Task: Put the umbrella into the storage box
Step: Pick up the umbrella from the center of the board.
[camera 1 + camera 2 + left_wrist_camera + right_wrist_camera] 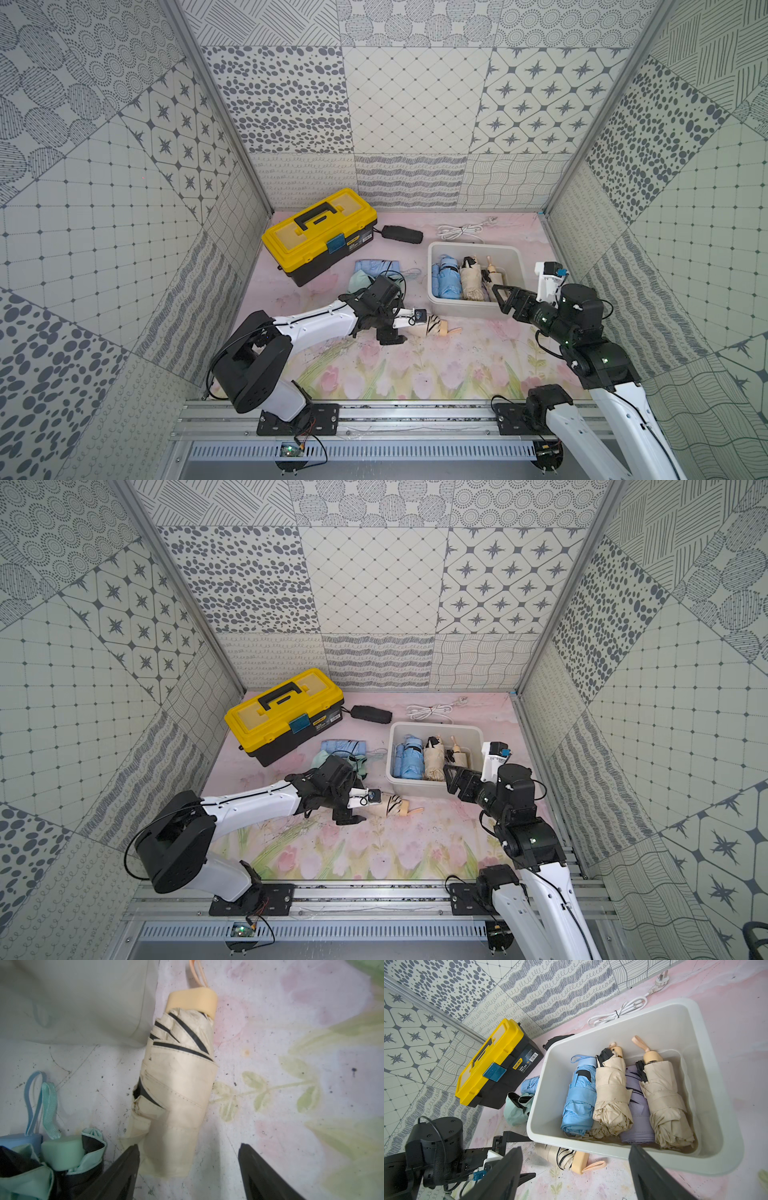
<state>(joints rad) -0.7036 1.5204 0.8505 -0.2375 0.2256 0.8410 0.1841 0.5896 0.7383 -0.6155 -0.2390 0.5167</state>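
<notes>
I will next lower my left gripper toward the peach handle and close on the lower canopy (419, 328) (172, 1114) below it, as its fingers are around only the cloth's end.
A folded cream umbrella (432, 326) (392, 806) with black stripes and a peach handle lies on the floral mat, just in front of the white storage box (473, 246) (436, 726). My left gripper (405, 328) (189, 1146) is open and straddles the umbrella's (178, 1084) cloth end. One finger is beside the cloth and a wide gap shows at the other. My right gripper (498, 297) (575, 1147) hangs open and empty over the box's near rim (579, 1146). Blue, cream and lilac folded umbrellas lie side by side in the box.
A blue umbrella (374, 266) and a mint one (359, 280) lie on the mat left of the box, behind my left wrist. A yellow-lidded toolbox (320, 232), a black pouch (402, 235) and a coiled white cable (461, 230) sit at the back. Patterned walls enclose three sides.
</notes>
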